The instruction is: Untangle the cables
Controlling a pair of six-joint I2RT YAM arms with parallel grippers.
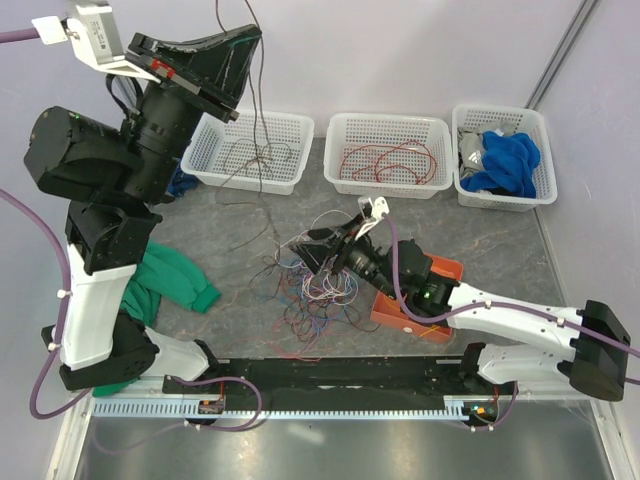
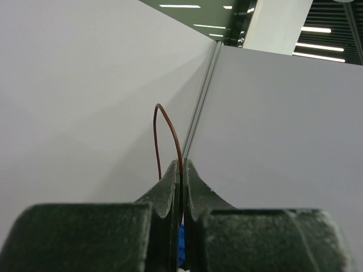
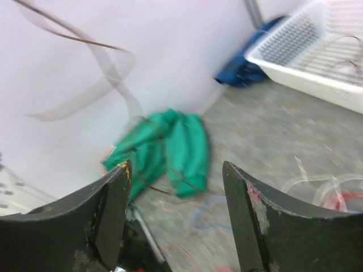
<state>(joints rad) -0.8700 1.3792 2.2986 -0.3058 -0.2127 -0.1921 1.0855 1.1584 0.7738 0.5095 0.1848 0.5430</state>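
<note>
The lower part of the dark brown cable hangs left of my right gripper in the top view, so I need to slide the gripper's open fingers that way around it next.
The cables (image 1: pixel 312 285) lie in a many-coloured tangle on the grey table at the middle. My left gripper (image 1: pixel 252 38) is raised high at the back left, shut on one dark brown cable (image 2: pixel 170 127). That cable loops above the closed fingertips (image 2: pixel 182 165) and hangs down over the left basket towards the tangle. My right gripper (image 1: pixel 318 258) hovers low over the tangle's top edge. In the right wrist view it (image 3: pixel 177 170) stands open, nothing between its fingers; a blue cable (image 3: pixel 210 214) lies on the table beyond.
Three white baskets stand along the back: the left (image 1: pixel 285 186) holds dark cables, the middle (image 1: pixel 390 191) red ones, the right (image 1: pixel 500 204) blue cloth. A green cloth (image 1: pixel 170 280) lies at the left, an orange box (image 1: pixel 425 305) under my right arm.
</note>
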